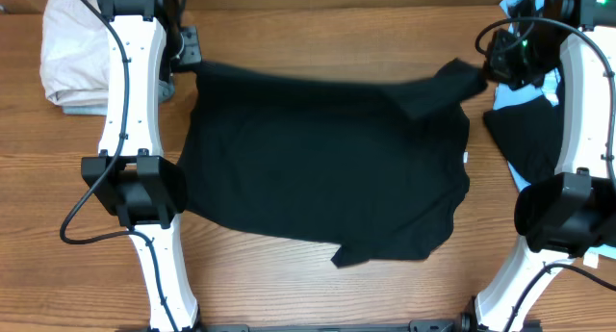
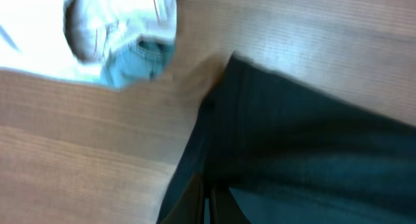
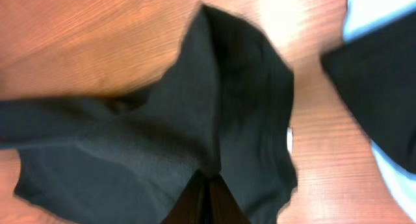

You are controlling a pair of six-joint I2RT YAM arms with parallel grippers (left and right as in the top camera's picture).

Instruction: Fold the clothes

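The garment's corner is raised. My right gripper needs to move back and down next to the garment's edge by the tag (image 1: 467, 160) (image 3: 289, 139) and let go.
A large black garment (image 1: 318, 168) lies spread over the middle of the wooden table, with a small white tag (image 1: 467, 160) at its right edge. My left gripper (image 1: 192, 55) is shut on its far left corner. In the left wrist view the fingers (image 2: 195, 201) pinch the black fabric (image 2: 305, 139), which is drawn taut. My right gripper (image 1: 484, 68) is shut on the far right sleeve, lifted a little off the table. Seen from the right wrist, the black cloth (image 3: 162, 139) bunches into a ridge running into the closed fingers (image 3: 224, 204), and the tag (image 3: 289, 139) shows beside it.
A folded white and light blue pile (image 1: 77, 58) sits at the far left corner, blurred in the left wrist view (image 2: 120, 29). Light blue cloth (image 1: 527, 91) and another black garment (image 1: 529, 140) lie at the right under my right arm, and that garment (image 3: 377, 87) also shows to the right wrist.
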